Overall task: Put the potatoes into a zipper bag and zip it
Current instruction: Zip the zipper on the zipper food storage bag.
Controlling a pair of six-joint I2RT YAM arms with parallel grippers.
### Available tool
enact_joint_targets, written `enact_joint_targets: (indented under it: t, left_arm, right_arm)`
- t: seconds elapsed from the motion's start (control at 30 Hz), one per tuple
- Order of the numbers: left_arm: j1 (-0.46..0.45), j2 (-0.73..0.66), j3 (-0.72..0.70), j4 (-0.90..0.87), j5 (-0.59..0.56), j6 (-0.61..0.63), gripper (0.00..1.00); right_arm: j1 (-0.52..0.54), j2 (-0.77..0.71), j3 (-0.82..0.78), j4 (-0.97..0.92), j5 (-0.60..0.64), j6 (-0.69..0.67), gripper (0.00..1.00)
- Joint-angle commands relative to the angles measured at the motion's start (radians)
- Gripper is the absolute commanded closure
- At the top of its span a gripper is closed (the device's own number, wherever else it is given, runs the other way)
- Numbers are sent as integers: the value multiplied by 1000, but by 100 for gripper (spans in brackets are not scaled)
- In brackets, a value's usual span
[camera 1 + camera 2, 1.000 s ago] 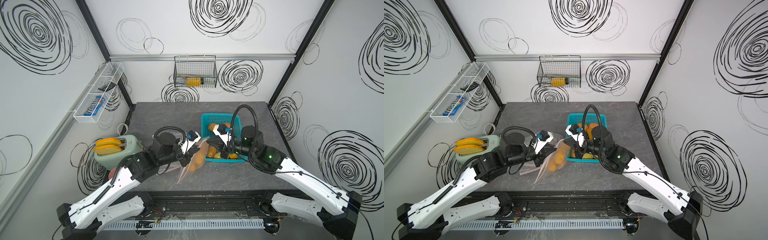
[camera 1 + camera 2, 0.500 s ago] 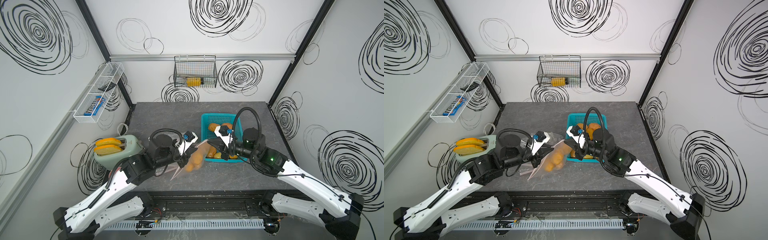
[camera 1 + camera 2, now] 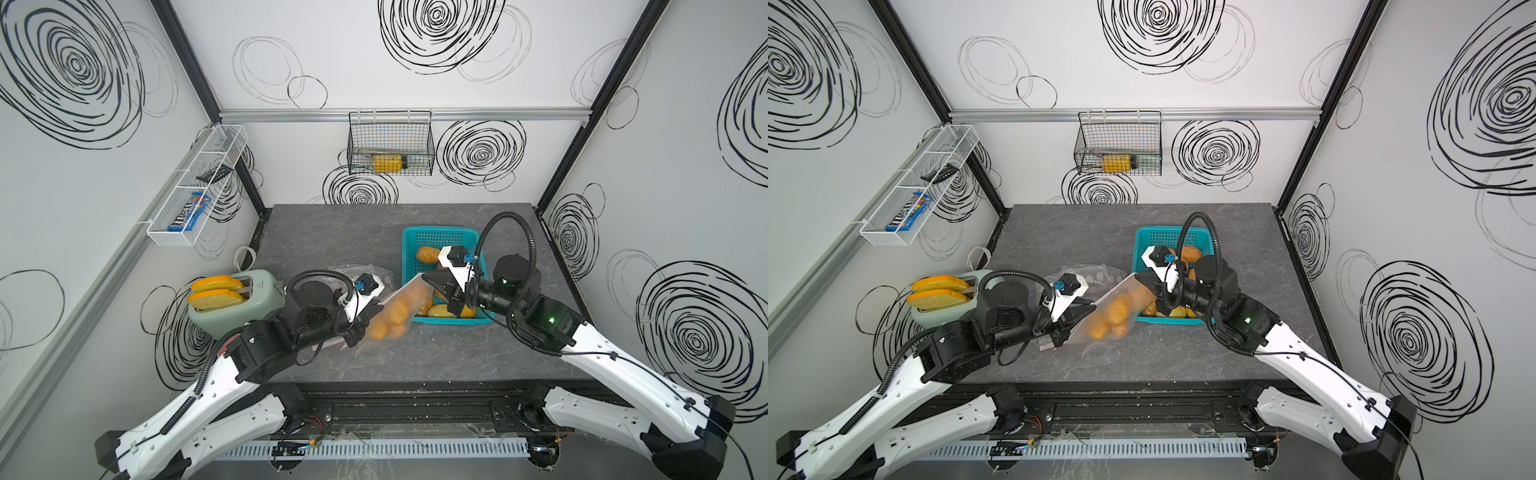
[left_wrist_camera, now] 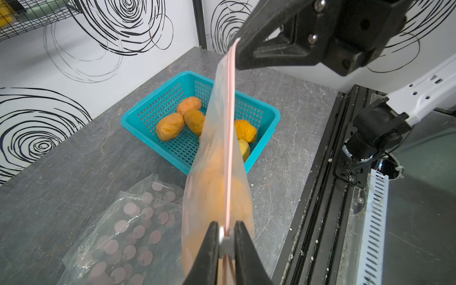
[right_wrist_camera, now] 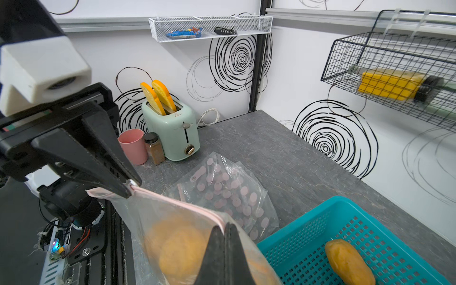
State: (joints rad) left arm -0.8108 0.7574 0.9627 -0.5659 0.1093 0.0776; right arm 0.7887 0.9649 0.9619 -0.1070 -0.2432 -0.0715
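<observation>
The bag's zip looks closed, so the right gripper will next move away from the slider and let go of the zip's other end [image 3: 421, 276] [image 5: 220, 222], which is between that gripper's fingers.
A clear zipper bag [image 3: 395, 309] [image 3: 1113, 316] with a pink zip strip hangs above the table, stretched between my two grippers. Several orange-brown potatoes [image 3: 392, 318] show through it. My left gripper [image 3: 369, 314] [image 4: 226, 232] is shut on the white slider at the bag's near end. My right gripper [image 3: 428, 279] [image 5: 225, 228] is shut on the strip's other end, by the teal basket [image 3: 440, 229] [image 4: 182, 74]. More potatoes [image 4: 170, 127] [image 5: 349, 264] lie in the basket. The strip between the grippers looks closed in the left wrist view.
A mint toaster [image 3: 245, 303] with two toast slices stands at the left edge, with a pink cup [image 5: 132, 145] and a spice jar [image 5: 154, 148] beside it. Spare dotted bags [image 4: 128, 227] lie flat under the held bag. A wire basket [image 3: 390, 145] and a white shelf [image 3: 195, 187] hang on the walls.
My left gripper has drawn away from the right gripper toward the table's front, and the strip between them has lengthened. The right gripper has shifted slightly to the right.
</observation>
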Motion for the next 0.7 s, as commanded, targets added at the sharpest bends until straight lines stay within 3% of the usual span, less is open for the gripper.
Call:
enact_joint_targets:
  t: [0.0,0.67]
  left_arm:
    - [1,-25,-22,-92,-23,-8,83]
    - [1,-73,-21,-118,-30,-14,84]
  right_arm:
    - [-38,-36,23,82,65,16,100]
    - [-137,-81,17,78,76,43,100]
